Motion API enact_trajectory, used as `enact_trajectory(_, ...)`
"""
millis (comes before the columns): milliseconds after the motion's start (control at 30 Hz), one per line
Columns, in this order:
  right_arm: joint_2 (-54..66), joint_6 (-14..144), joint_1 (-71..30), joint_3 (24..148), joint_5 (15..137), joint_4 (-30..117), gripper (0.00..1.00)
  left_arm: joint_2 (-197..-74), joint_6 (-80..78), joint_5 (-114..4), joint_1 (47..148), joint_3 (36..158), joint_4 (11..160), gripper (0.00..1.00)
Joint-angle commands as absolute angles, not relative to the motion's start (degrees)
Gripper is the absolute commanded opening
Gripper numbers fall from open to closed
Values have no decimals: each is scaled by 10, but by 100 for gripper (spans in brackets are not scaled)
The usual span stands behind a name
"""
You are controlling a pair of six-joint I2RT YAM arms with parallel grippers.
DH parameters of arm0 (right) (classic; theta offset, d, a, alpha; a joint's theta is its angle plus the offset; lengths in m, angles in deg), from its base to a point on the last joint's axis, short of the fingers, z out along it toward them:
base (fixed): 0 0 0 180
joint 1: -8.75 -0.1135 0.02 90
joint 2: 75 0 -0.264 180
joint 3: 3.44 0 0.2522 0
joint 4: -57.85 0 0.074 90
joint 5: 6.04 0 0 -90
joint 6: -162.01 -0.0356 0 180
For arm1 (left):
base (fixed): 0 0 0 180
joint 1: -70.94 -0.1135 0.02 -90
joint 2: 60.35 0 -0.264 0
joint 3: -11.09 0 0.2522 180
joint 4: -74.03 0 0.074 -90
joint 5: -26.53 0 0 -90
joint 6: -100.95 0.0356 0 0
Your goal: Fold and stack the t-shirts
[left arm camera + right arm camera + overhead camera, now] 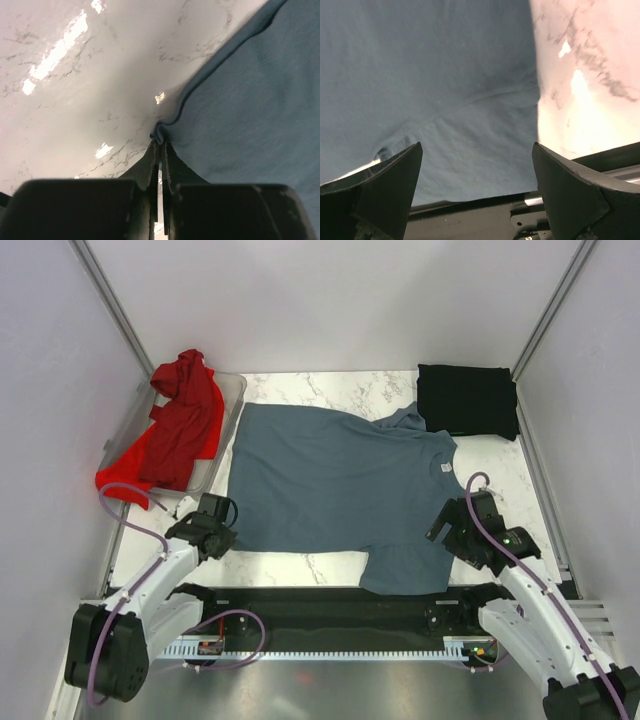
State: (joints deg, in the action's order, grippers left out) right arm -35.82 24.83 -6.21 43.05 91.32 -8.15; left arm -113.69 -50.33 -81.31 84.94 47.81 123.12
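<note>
Next, my right gripper lowers back and to the left in the top view onto the sleeve's middle (409, 565) (474, 148), as my left gripper already holds the t-shirt's hem corner.
The slate blue-grey t-shirt (340, 485) lies spread flat on the marble table, collar to the right. My left gripper (222, 523) is shut on its near-left hem corner; the left wrist view shows the pinched fold (160, 132) between the closed fingers. My right gripper (450, 530) is open above the shirt's near-right sleeve (470, 150), its fingers (395, 170) wide apart over the cloth, holding nothing. The black t-shirt (467, 400) lies folded at the far right. The bright red t-shirt (175, 430) lies crumpled in and over the bin at the far left.
A clear plastic bin (225, 425) stands at the far left under the red shirt. A black rail (330, 605) runs along the table's near edge, partly under the blue-grey sleeve. White walls enclose the table on three sides.
</note>
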Motion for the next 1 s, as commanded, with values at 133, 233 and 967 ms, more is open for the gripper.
enact_trajectory(133, -320, 187, -146, 399, 871, -51, 98, -1162, -477, -819, 843, 502, 1142, 2)
enact_trajectory(233, -308, 140, -191, 391, 884, -41, 98, -1153, -481, -809, 842, 490, 1133, 2)
enact_trajectory(967, -255, 80, -288, 345, 932, 15, 0, -1062, -465, -760, 837, 501, 1169, 2)
